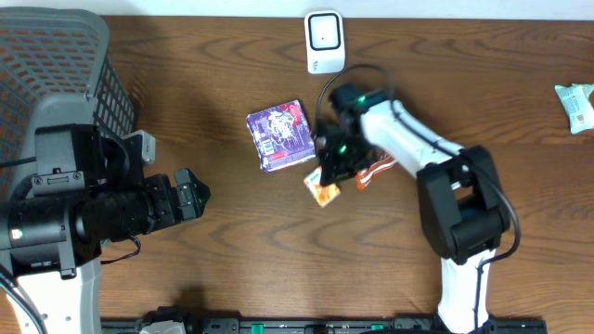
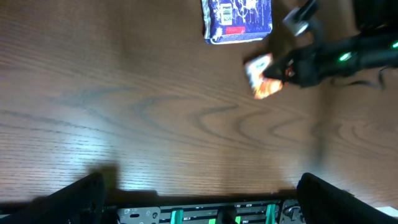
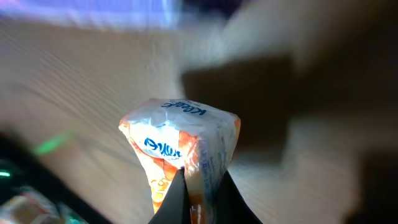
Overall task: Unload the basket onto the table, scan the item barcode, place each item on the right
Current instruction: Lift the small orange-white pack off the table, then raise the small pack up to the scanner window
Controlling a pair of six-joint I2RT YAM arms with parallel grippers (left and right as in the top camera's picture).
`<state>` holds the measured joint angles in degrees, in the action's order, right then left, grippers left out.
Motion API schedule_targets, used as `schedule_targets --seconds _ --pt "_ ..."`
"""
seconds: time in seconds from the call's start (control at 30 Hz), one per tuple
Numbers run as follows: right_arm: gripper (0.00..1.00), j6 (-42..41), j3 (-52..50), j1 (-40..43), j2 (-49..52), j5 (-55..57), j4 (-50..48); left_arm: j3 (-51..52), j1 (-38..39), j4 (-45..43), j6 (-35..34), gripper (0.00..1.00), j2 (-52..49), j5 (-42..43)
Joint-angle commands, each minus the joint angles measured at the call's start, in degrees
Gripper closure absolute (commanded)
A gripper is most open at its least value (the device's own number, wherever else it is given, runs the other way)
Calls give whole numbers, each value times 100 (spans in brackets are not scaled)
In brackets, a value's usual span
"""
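Note:
The small orange-white pack goes outward over the white scanner [image 1: 324, 42] next in my right gripper, then across to its release at the far right of the table, by the pale green packet.
A small orange-and-white snack packet [image 3: 178, 148] is pinched by its edge between the black fingers of my right gripper [image 3: 200, 194], which is shut on it. From overhead the packet [image 1: 323, 191] sits just below the right gripper [image 1: 332, 171], near the table's middle. In the left wrist view the same packet [image 2: 262, 76] shows at the upper right. A white scanner [image 1: 324, 42] stands at the table's far edge, beyond the gripper. My left gripper [image 1: 192, 196] hangs open and empty at the left, well away from the packet; its fingers [image 2: 83, 198] are spread wide.
A purple flat packet [image 1: 281, 136] lies left of the right gripper, also visible as the purple packet [image 2: 238, 18]. A grey mesh basket [image 1: 88, 56] fills the far left corner. A pale green packet [image 1: 575, 102] lies at the right edge.

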<state>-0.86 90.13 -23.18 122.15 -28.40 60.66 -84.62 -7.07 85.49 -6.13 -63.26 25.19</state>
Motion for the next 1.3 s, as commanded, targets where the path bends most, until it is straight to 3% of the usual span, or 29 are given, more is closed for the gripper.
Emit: schedule_targets --seconds 0.0,0.47,0.83,0.9,0.97,1.03,1.27 --pt "99 -76 422 496 11 -942 -26 13 -20 17 31 2 -7 28" --pt "99 -79 463 2076 13 -5445 -1550 13 -20 17 31 2 -7 26" --pt "99 -214 463 2232 13 -6013 -1615 13 -20 17 31 2 -7 26" --pt "99 -317 468 2164 9 -5659 -1613 13 -20 17 31 2 -7 26" --pt "99 -927 485 2055 -59 -4435 -1615 13 -20 17 31 2 -7 26" --pt "99 -1515 564 1856 -201 -2719 -1611 13 -20 17 31 2 -7 28" --pt "99 -1902 1912 981 -487 1971 -1679 13 -20 17 31 2 -7 26"
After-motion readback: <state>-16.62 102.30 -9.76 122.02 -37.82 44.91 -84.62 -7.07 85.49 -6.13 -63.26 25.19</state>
